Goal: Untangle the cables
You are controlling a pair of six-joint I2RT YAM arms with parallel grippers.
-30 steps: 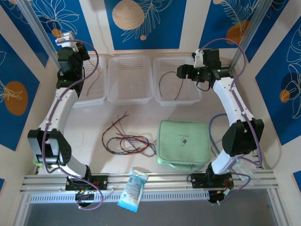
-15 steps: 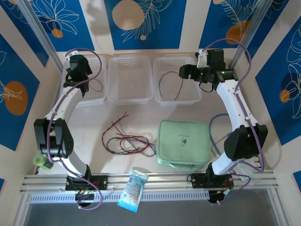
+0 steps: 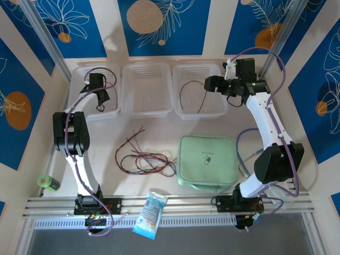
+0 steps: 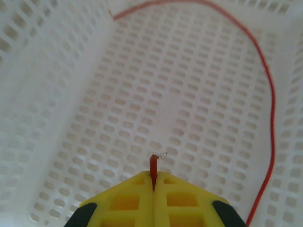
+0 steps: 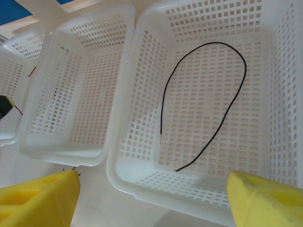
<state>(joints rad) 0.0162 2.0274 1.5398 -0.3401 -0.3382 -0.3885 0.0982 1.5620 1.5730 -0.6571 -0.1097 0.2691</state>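
Note:
The red cable (image 4: 271, 118) already loops along the bottom of the white basket, so my left gripper should move slightly down toward the near part of the basket's bottom and release the red cable's end.
A tangle of red, black and blue-grey cables (image 3: 144, 156) lies on the table's middle. My left gripper (image 4: 153, 182) is down inside the left white basket (image 3: 79, 77), shut on the end of a red cable (image 4: 271, 118) that loops along the basket floor. A single black cable (image 5: 222, 109) lies curved in the right white basket (image 5: 142, 156). My right gripper (image 3: 210, 83) hangs open over that basket's right edge, its yellow fingers (image 5: 38, 201) wide apart and holding nothing.
The middle white basket (image 3: 147, 109) stands between the other two. A pale green pouch (image 3: 208, 162) lies right of the tangle, with a thick light-blue cord (image 3: 240, 146) beside it. A wipes packet (image 3: 150, 212) rests on the front rail, a green roll (image 3: 48, 182) at the left.
My left arm has swung forward and down into the left basket, carrying the red cable. My right gripper has drifted slightly right above the right basket.

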